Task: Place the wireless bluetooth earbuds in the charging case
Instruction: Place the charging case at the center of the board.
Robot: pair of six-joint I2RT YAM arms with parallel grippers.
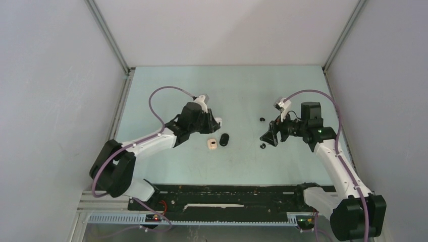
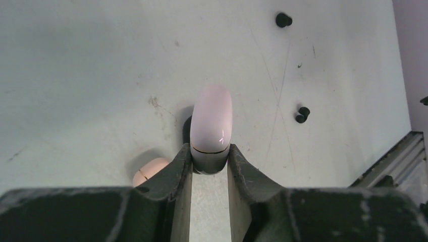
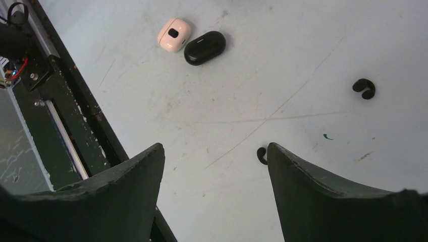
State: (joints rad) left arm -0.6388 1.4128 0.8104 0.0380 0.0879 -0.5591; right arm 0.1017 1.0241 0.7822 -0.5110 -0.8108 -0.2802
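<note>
The white charging case still hangs above the bare patch of table just beyond the cream case and black case, so my left gripper will lower it there next.
My left gripper [image 2: 210, 151] is shut on a white, rounded charging case [image 2: 211, 123] whose lid seam is closed; it hangs well above the table. In the top view this gripper [image 1: 216, 126] is left of centre. Two black earbuds lie on the table, one farther [image 1: 262, 119] and one nearer [image 1: 262, 146]. My right gripper [image 3: 216, 148] stands open and empty over the table. The near earbud [image 3: 261, 155] lies right beside its right fingertip, partly hidden by it. The other earbud [image 3: 364, 88] lies farther out to the right.
A cream case [image 1: 212, 144] and a black case [image 1: 224, 139] lie side by side below my left gripper, both closed. The black rail [image 1: 227, 194] runs along the table's near edge. Grey walls enclose the table on three sides.
</note>
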